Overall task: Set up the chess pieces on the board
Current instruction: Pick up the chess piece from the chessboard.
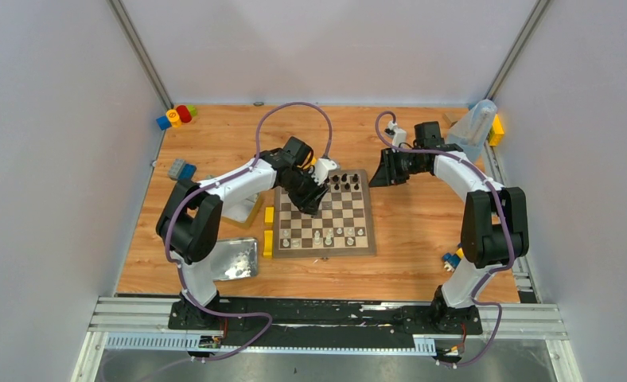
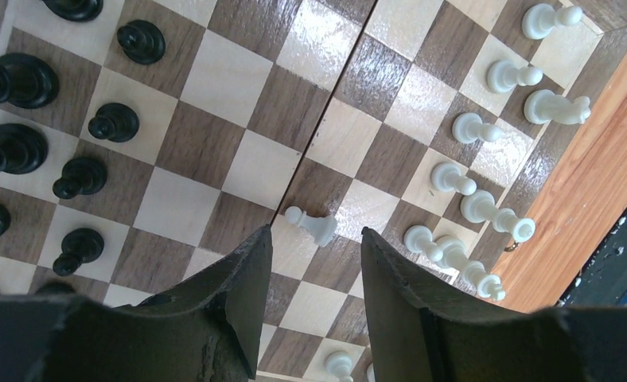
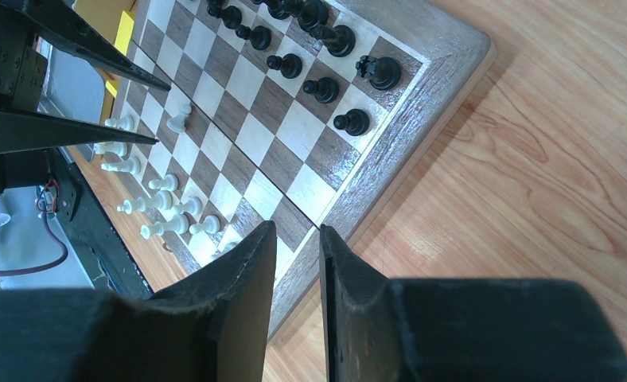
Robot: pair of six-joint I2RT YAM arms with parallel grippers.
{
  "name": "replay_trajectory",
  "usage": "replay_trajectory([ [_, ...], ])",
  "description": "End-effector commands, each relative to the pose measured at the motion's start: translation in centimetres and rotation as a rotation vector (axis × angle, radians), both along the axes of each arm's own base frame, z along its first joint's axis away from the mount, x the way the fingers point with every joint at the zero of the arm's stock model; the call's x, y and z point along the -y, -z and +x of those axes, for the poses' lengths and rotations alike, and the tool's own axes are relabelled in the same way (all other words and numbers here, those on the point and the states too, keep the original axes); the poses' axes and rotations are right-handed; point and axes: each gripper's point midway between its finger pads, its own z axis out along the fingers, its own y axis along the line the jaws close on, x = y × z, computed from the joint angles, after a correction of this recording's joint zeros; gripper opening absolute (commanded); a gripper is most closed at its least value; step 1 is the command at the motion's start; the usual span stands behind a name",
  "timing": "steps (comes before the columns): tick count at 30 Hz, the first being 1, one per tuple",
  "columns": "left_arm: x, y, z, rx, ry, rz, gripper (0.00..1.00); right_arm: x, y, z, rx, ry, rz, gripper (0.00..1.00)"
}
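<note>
I next need to lower my left gripper toward the board (image 1: pixel 361 239) and close my fingers around the base of the white pawn, because the pawn lies on its side below them.
The board (image 1: pixel 361 239) lies mid-table. Black chess pieces (image 1: pixel 346 183) stand along its far rows and white ones (image 1: pixel 329 235) along its near rows. My left gripper (image 2: pixel 317 232) hovers open over the board's left part. A white pawn (image 2: pixel 313 225) lies on its side just past the fingertips, not gripped. More black pieces (image 2: pixel 115 122) and white pieces (image 2: pixel 469 127) flank it. My right gripper (image 3: pixel 294 231) hangs over the board's right edge (image 3: pixel 422 119), its jaws a narrow gap apart with nothing between them. In the top view it (image 1: pixel 382 175) is beside the board's far right corner.
A shiny metal tin (image 1: pixel 237 259) lies near left. Yellow blocks (image 1: pixel 268 231) line the board's left edge. A grey-blue block (image 1: pixel 181 169) and coloured blocks (image 1: pixel 177 115) sit far left. A clear plastic bag (image 1: pixel 473 127) and a yellow block (image 1: pixel 497 130) are at the far right.
</note>
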Motion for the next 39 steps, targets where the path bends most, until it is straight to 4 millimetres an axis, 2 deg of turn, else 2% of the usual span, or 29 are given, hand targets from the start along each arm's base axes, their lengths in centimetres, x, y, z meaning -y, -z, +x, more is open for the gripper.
replay_trajectory([
  [1,0.0,-0.8,0.4,-0.001,-0.041,0.01,0.53,-0.2,-1.5,0.2,0.06,-0.024,0.022,0.28],
  [14,-1.3,1.1,2.1,0.047,-0.076,0.112,0.54,-0.2,-1.3,0.0,0.051,-0.029,0.024,0.28],
  [20,-1.2,1.1,1.9,0.038,-0.064,0.109,0.54,-0.1,-1.3,0.0,0.054,-0.028,0.022,0.28],
  [39,-2.9,0.6,0.7,0.071,-0.041,0.139,0.45,-0.2,-1.0,0.0,0.04,-0.031,0.025,0.28],
])
